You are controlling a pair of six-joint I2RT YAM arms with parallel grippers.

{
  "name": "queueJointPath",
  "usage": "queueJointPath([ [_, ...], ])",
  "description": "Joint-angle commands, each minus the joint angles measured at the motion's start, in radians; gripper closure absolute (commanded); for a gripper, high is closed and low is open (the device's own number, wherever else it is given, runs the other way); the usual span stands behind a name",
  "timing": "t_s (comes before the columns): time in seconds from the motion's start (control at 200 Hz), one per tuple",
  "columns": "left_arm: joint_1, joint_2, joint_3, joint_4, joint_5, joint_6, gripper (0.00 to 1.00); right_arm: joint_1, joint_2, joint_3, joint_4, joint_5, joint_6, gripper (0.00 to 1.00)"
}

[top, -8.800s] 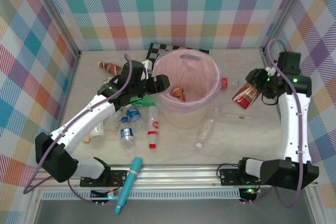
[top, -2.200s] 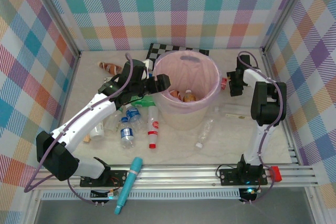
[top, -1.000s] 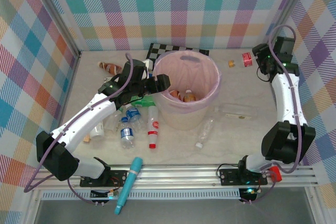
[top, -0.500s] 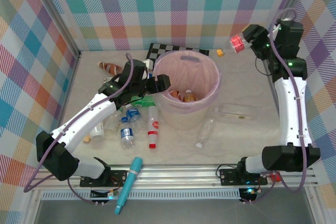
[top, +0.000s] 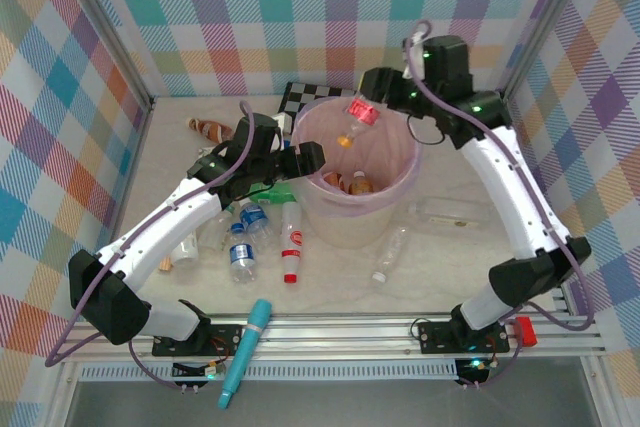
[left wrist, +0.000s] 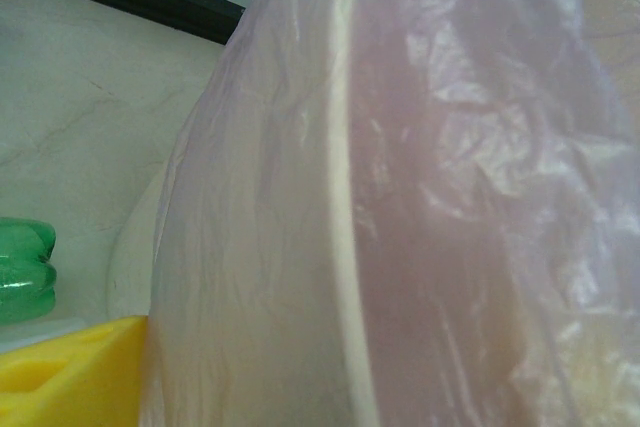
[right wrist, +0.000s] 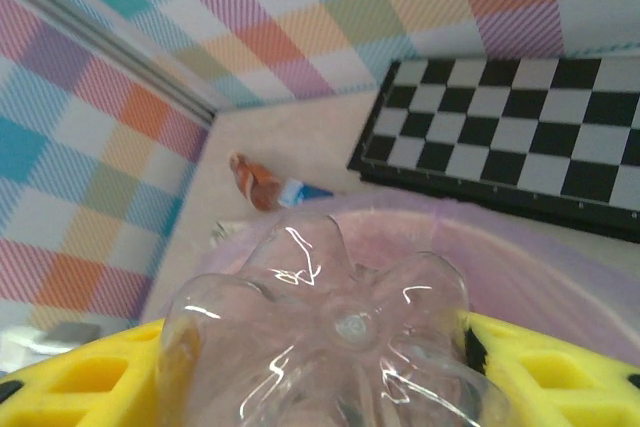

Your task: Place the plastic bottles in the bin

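Note:
My right gripper should next move back from the bin's far rim and lower the clear bottle into the bin's opening point(top: 362, 159) to release it, as it still hangs high above those inside.
The bin point(top: 400, 197), a pale-pink bucket with a liner, stands mid-table with two bottles point(top: 350, 184) inside. My right gripper point(top: 364, 105) hangs over its far rim, shut on a clear bottle with a red label point(top: 357, 114). The right wrist view shows that bottle's base point(right wrist: 340, 337) between the yellow fingers point(right wrist: 560, 367). My left gripper point(top: 310, 158) stands open at the bin's left rim. One yellow finger point(left wrist: 70, 367) sits outside the bin wall point(left wrist: 350, 197). Several bottles point(top: 240, 257) lie left of the bin, one of them green point(top: 281, 192), and clear ones point(top: 392, 252) lie to its right.
A checkerboard point(top: 300, 97) lies behind the bin, also seen at the right wrist point(right wrist: 520, 137). A brown bottle point(top: 210, 129) lies at the back left. A teal pen-like tube point(top: 247, 347) rests on the front rail. Plaid walls close in three sides.
My right arm swung from the back right corner to above the bin, carrying the red-labelled bottle. The left arm and the bottles on the table stayed put.

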Motion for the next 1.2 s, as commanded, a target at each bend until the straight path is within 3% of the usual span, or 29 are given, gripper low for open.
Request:
queueJointPath([
  [0.0, -0.011, 0.003, 0.021, -0.025, 0.004, 0.012, 0.17, 0.044, 0.032, 0.036, -0.089, 0.064, -0.134, 0.62],
  [0.305, -0.011, 0.008, 0.035, -0.038, 0.000, 0.021, 0.17, 0.123, 0.088, -0.048, -0.167, 0.124, -0.243, 0.62],
  [0.83, -0.011, 0.012, 0.035, -0.035, 0.003, 0.019, 0.17, 0.162, 0.257, -0.132, -0.253, 0.126, -0.298, 0.55],
  [1.05, -0.011, 0.014, 0.036, -0.034, 0.004, 0.019, 0.17, 0.170, 0.302, -0.166, -0.230, 0.101, -0.276, 0.45],
  [1.195, -0.011, 0.016, 0.037, -0.035, 0.005, 0.019, 0.17, 0.172, 0.306, -0.175, -0.224, 0.097, -0.269, 0.32],
])
